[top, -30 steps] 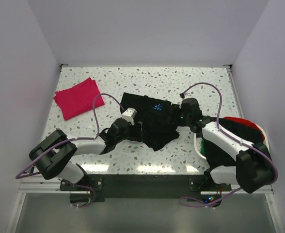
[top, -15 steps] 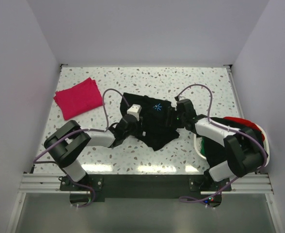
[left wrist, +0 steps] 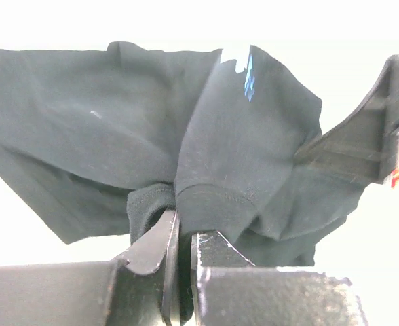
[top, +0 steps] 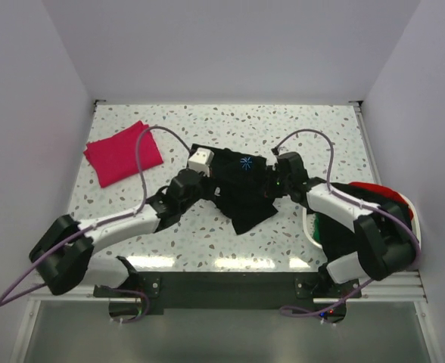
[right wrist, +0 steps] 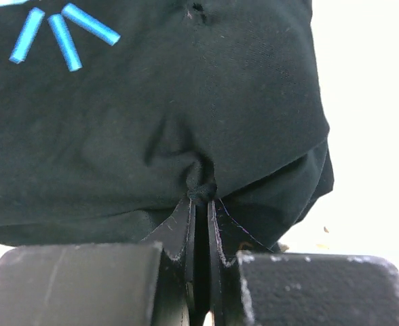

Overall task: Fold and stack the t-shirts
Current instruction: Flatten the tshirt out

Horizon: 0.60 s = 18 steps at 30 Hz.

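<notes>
The robot will next lift its right gripper away from its left gripper, then bring it partway down and let go of the bunched fold (top: pixel 269 184) (right wrist: pixel 201 189), because the black t-shirt is lying crumpled.
A crumpled black t-shirt (top: pixel 241 189) with a small blue print lies mid-table. My left gripper (top: pixel 206 175) is shut on its left edge; in the left wrist view a hem of the black t-shirt (left wrist: pixel 213 204) is pinched at the left gripper (left wrist: pixel 184 227). My right gripper (top: pixel 272 181) is shut on the shirt's right side; the right wrist view shows a bunched fold of the black t-shirt (right wrist: pixel 186 136) caught at the right gripper (right wrist: pixel 201 200). A magenta-pink t-shirt (top: pixel 122 153), folded to a rectangle, lies at the far left.
A white basket (top: pixel 310 224) at the right edge holds more shirts, red (top: pixel 374 190) and green (top: pixel 322 236) among them, partly behind my right arm. White walls close in the speckled table (top: pixel 207 249) on three sides. Purple cables arc over both arms.
Both grippers have closed on the black shirt's edges. The left arm swung out leftward and its gripper moved up to the shirt's left edge; the right gripper shifted slightly left.
</notes>
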{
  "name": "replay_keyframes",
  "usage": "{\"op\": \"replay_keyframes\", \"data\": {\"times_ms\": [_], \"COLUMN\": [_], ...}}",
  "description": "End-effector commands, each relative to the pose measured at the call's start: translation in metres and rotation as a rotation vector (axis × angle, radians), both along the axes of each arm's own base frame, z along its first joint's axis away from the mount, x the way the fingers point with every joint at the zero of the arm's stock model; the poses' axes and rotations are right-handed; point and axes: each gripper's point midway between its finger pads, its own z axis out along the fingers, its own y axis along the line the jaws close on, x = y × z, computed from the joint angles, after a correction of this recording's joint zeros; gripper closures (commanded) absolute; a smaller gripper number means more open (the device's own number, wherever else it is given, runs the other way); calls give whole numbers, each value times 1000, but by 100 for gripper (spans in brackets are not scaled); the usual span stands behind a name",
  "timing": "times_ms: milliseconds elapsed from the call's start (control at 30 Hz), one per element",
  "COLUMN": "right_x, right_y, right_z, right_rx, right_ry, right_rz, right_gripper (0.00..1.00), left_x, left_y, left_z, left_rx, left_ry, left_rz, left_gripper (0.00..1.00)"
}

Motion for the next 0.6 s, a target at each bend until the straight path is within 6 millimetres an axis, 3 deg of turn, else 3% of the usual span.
{"op": "replay_keyframes", "data": {"times_ms": [0, 267, 300, 367, 400, 467, 567], "right_x": [7, -26, -31, -42, -48, -58, -72], "right_y": [3, -17, -20, -23, -24, -22, -19], "right_z": [59, 159, 184, 203, 226, 242, 282], "right_rx": [50, 139, 167, 188, 216, 241, 292], "right_ry": [-143, -341, -397, -424, -471, -490, -569], "right_rz": [13, -19, -21, -12, -1, 36, 89], "right_gripper": [100, 100, 100, 100, 100, 100, 100], "left_x": [6, -37, -41, -53, -57, -66, -75], "left_y": [22, 77, 83, 97, 101, 109, 115], "left_z": [82, 188, 190, 210, 223, 242, 268], "left_rx": [-43, -210, -205, -231, -251, -282, -305], "left_ry": [-184, -366, -364, -391, -413, -449, -486], "left_rz": [78, 132, 137, 147, 145, 145, 126], "left_gripper": [100, 100, 100, 100, 100, 100, 100]}}
